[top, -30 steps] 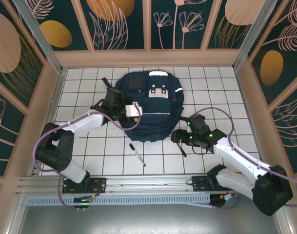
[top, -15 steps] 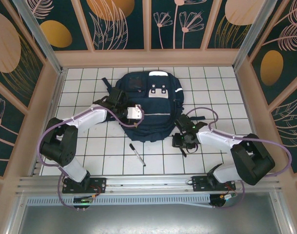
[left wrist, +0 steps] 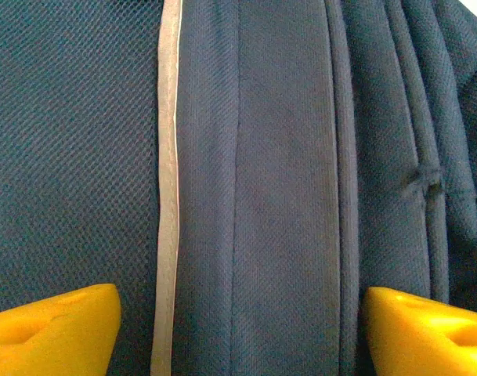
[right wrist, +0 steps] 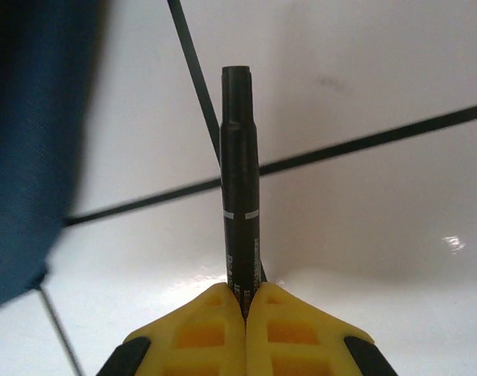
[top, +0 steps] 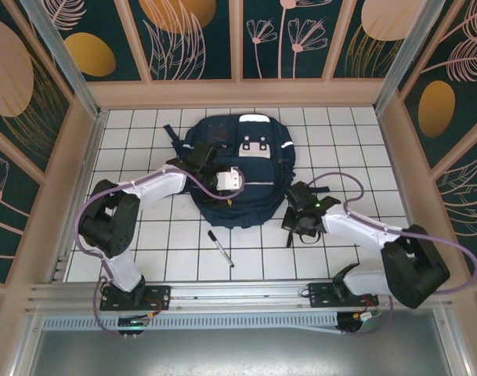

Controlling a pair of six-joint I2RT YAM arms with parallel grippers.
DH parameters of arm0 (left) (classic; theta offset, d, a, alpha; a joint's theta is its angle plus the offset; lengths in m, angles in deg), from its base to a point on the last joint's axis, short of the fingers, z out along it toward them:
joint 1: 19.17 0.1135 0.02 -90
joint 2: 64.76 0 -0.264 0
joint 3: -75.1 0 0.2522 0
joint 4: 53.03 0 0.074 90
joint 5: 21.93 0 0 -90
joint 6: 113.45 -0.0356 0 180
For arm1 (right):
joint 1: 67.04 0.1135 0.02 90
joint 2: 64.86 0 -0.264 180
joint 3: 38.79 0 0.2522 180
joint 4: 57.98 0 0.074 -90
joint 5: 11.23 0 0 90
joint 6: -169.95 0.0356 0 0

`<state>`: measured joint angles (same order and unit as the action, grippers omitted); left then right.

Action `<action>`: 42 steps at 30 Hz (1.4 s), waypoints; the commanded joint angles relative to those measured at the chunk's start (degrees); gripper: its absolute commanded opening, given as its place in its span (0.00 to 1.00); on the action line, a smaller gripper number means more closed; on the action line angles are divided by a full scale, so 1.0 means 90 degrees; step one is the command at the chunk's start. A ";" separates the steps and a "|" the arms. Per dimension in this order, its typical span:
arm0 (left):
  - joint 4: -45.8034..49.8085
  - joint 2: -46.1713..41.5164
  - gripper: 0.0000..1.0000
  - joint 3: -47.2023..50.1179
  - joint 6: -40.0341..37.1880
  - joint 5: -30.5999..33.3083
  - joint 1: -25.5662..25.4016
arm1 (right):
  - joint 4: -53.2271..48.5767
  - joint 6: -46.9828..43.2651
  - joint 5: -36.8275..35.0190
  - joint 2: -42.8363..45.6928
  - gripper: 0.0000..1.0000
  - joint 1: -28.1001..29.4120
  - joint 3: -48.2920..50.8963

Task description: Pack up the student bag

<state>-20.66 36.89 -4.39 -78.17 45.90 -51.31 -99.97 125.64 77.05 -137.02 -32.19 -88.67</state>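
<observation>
The bag's front panel (top: 259,190) lies outward of my right gripper, so that gripper should move up and outward over the panel to release the black marker.
The student bag (top: 250,160) is a large navy backpack lying flat at the middle back of the tiled table. My left gripper (top: 235,185) hovers over its front panel. In the left wrist view its yellow fingertips (left wrist: 58,329) stand wide open over the bag's navy fabric (left wrist: 285,196), beside a light reflective stripe (left wrist: 168,196), with nothing between them. My right gripper (top: 295,225) is low at the bag's lower right corner. It is shut (right wrist: 246,301) on a black marker (right wrist: 240,180) that points away over the white tiles.
A white pen with a black cap (top: 220,247) lies on the tiles in front of the bag, between the two arms. The bag's edge (right wrist: 27,141) is close on the left in the right wrist view. Wooden walls (top: 74,157) enclose the table.
The right gripper has gone from open to shut on the black marker, its arm folding in toward the bag. The left gripper slid rightward across the bag and opened wider.
</observation>
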 commanded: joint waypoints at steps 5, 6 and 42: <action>-0.0207 -0.0046 0.81 0.0030 0.0154 0.0167 -0.0324 | 0.0477 0.0646 0.0054 0.0851 0.00 -0.0352 0.0078; -0.0508 -0.0083 0.78 0.0124 0.0344 0.0416 -0.0320 | 0.0509 0.0625 0.0055 0.0865 0.00 -0.0354 0.0053; 0.0077 -0.0032 0.00 -0.2749 0.5471 -0.1151 -0.0325 | 0.3919 0.5292 -0.0061 -0.1080 0.45 0.0045 -0.1408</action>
<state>-15.76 38.09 -27.52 -29.97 38.62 -54.00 -68.48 165.48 84.90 -143.42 -32.39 -97.83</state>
